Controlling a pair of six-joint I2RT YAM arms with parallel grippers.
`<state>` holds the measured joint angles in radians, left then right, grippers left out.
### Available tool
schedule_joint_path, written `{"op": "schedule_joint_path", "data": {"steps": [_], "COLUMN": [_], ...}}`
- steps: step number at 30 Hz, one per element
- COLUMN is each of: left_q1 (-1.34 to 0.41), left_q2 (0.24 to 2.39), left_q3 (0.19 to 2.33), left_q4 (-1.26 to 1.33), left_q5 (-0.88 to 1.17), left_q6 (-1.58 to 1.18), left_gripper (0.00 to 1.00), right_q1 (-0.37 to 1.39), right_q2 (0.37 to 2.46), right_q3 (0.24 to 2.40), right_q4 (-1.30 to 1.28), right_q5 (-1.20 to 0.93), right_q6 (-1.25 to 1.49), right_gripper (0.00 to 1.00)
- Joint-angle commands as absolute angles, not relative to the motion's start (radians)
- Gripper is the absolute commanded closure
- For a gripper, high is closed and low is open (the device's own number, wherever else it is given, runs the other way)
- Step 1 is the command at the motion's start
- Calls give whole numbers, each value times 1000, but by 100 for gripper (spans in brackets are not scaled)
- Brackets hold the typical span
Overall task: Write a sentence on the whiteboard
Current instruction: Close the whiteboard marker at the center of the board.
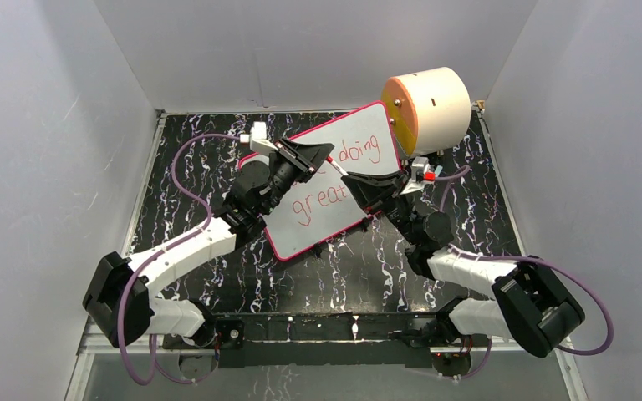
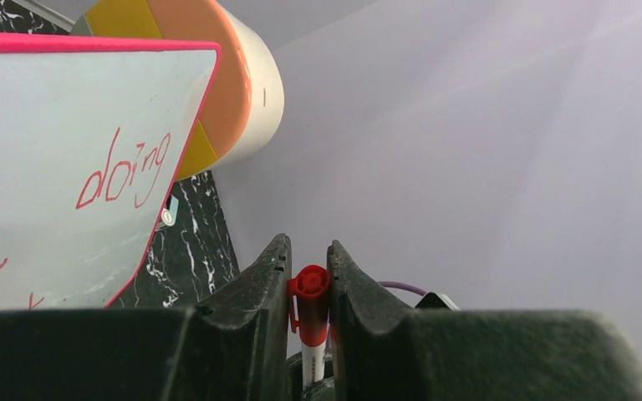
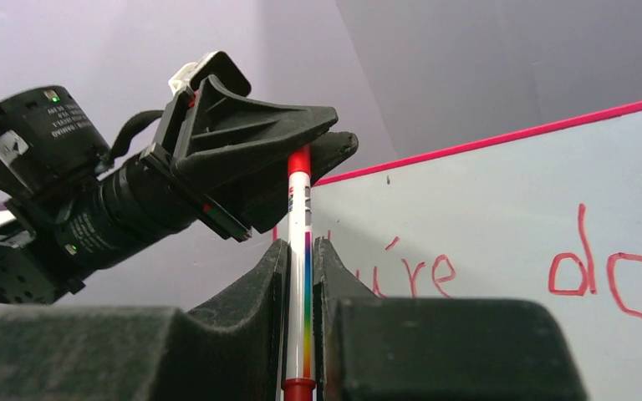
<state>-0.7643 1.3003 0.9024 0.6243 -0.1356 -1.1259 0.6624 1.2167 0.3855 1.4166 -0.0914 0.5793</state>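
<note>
The bare tabletop before the whiteboard lies below and back of my right gripper, so next my right gripper needs to draw back and down, freeing the marker (image 1: 341, 171) there.
The whiteboard (image 1: 322, 232), pink-red framed, leans tilted against a cream cylinder. The sentence in red shows "doing" (image 1: 361, 152) and "great" (image 1: 318, 205) on it; the first word is partly hidden by the grippers. My left gripper (image 1: 328, 154) is shut on the red cap (image 2: 311, 292) of a marker (image 1: 341, 171). My right gripper (image 1: 353, 185) is shut on the marker's white, rainbow-striped barrel (image 3: 298, 209). Both grippers meet above the board's middle. The whiteboard (image 2: 42, 125) with "doing" (image 2: 125, 171) shows in the left wrist view. In the right wrist view the board (image 3: 501, 200) shows "u're" (image 3: 418, 276).
The cream cylinder with an orange face (image 1: 435, 104) stands at the back right behind the board, and shows in the left wrist view (image 2: 234, 75). The black marbled table (image 1: 368, 271) is enclosed by grey walls on three sides.
</note>
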Motion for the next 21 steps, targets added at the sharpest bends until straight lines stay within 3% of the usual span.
{"op": "schedule_joint_path", "data": {"steps": [1, 6, 12, 21], "left_q1": [-884, -900, -902, -899], "left_q2": [1304, 1294, 1226, 1092], "left_q3": [836, 830, 877, 865], "left_q4": [594, 550, 358, 241], "left_q5": [60, 16, -175, -376], "left_q6": [-1121, -1097, -1003, -879], "left_gripper": [100, 100, 99, 56], "right_q1": [591, 584, 570, 567], "right_q2": [1242, 1254, 1208, 1063], "right_q3": [478, 501, 484, 394], "right_q4": [1519, 1431, 1306, 1064], "right_q5": [-22, -130, -258, -334], "right_q6": [671, 592, 551, 469], "right_gripper": [100, 100, 100, 100]}}
